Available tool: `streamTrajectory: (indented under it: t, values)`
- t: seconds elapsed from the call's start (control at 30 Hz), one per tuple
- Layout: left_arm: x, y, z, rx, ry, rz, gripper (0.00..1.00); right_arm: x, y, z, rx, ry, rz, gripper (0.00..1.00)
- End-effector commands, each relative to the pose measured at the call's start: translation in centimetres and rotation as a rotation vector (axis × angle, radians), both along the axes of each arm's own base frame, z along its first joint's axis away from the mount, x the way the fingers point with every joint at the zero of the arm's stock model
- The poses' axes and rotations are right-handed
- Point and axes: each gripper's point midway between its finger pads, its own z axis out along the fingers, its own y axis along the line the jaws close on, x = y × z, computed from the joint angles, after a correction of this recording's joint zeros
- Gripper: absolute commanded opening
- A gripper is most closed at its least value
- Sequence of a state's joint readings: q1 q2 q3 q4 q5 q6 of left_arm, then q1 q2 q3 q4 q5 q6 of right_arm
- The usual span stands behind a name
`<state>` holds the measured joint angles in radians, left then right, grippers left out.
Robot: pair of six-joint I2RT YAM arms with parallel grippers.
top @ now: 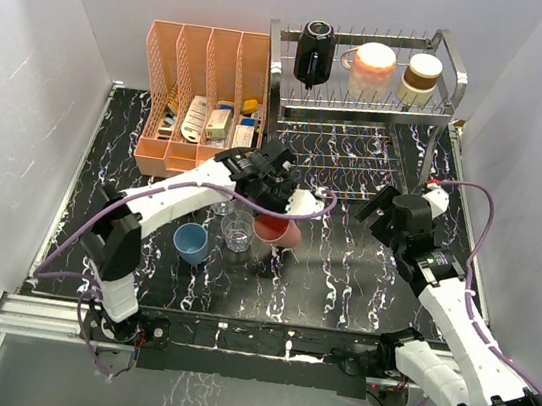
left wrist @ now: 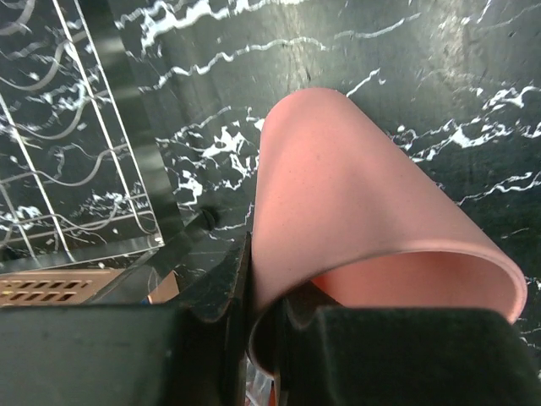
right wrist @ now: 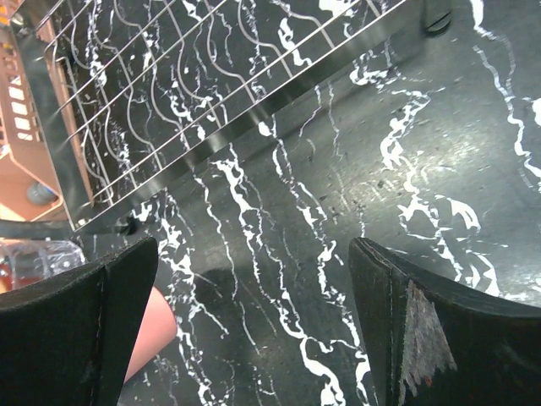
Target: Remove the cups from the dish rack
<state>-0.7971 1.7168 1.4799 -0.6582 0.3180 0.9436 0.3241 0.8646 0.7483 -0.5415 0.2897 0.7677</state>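
My left gripper will next turn the still tilted, hanging tumbler upright, lower it onto the bare tabletop beside the clear glass and release its rim.
My left gripper (top: 283, 208) is shut on the rim of the pink tumbler (top: 277, 230). It holds the tumbler tilted, low over the black marble table in front of the dish rack (top: 365, 105). In the left wrist view the tumbler (left wrist: 355, 220) takes up the middle of the frame, with its wall pinched between the fingers (left wrist: 221, 288). A blue tumbler (top: 191, 243) and a clear glass (top: 238, 231) stand on the table to its left. A black mug (top: 314, 53), a peach mug (top: 373, 71) and a cream-and-brown cup (top: 422, 80) sit on the rack's upper tier. My right gripper (top: 381, 213) is open and empty over bare table (right wrist: 254, 279).
A peach-orange organizer (top: 201, 92) with small boxes and bottles stands left of the rack. The rack's lower tier (right wrist: 211, 93) holds nothing in the part I see. White walls close in the table on the left, right and back. The pink tumbler's edge (right wrist: 154, 330) shows beside my right gripper's left finger.
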Motion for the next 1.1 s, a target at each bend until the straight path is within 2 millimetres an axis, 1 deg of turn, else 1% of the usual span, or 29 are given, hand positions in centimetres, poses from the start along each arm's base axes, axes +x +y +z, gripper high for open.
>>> streamTrajectory:
  t: [0.0,0.2,0.33,0.37,0.4,0.5,0.53,0.6,0.7,0.77,0.83,0.9,1.0,1.03,1.07]
  values:
    - [-0.1,1.7,-0.1,0.151,0.009,0.024,0.00,1.3,-1.9,3.0,-0.082,-0.078,-0.061,0.98]
    - [0.2,2.0,-2.4,0.304,0.001,0.040,0.00,1.3,-2.4,3.0,-0.102,-0.077,-0.067,0.98]
    - [0.8,1.3,-3.0,0.332,-0.011,0.058,0.00,1.3,-2.5,3.3,-0.112,-0.084,-0.062,0.98]
    - [1.0,0.9,-3.0,0.329,-0.017,0.058,0.03,1.4,-2.5,3.4,-0.116,-0.085,-0.061,0.98]
    - [1.1,0.7,-3.0,0.329,-0.022,0.062,0.10,1.4,-2.5,3.6,-0.120,-0.088,-0.059,0.98]
    - [1.8,0.1,-2.7,0.315,-0.049,0.074,0.50,1.6,-2.7,4.3,-0.140,-0.101,-0.051,0.98]
    - [2.2,-0.3,-2.4,0.296,-0.066,0.087,0.59,1.7,-2.7,4.7,-0.146,-0.109,-0.047,0.98]
    - [2.7,-0.7,-1.1,0.253,-0.107,0.096,0.70,1.9,-2.7,5.6,-0.163,-0.131,-0.036,0.98]
    - [2.8,-1.2,1.4,0.184,-0.141,0.106,0.79,2.5,-2.5,7.6,-0.179,-0.171,-0.014,0.98]
    - [2.4,-1.2,3.2,0.144,-0.148,0.116,0.83,3.2,-2.1,9.1,-0.192,-0.193,0.014,0.98]
    - [1.7,-0.7,5.0,0.108,-0.154,0.118,0.85,3.8,-1.5,11.0,-0.195,-0.223,0.043,0.98]
    - [0.6,-0.1,6.7,0.067,-0.150,0.109,0.86,4.5,-0.9,13.3,-0.196,-0.263,0.075,0.98]
    - [-1.3,1.2,8.6,-0.005,-0.129,0.092,0.89,5.2,-0.3,17.1,-0.212,-0.321,0.115,0.98]
    - [-1.6,1.8,9.2,-0.027,-0.119,0.096,0.91,5.3,-0.2,18.6,-0.217,-0.345,0.124,0.98]
    - [-1.8,2.4,9.7,-0.056,-0.097,0.125,0.92,5.4,-0.1,20.6,-0.223,-0.383,0.130,0.98]
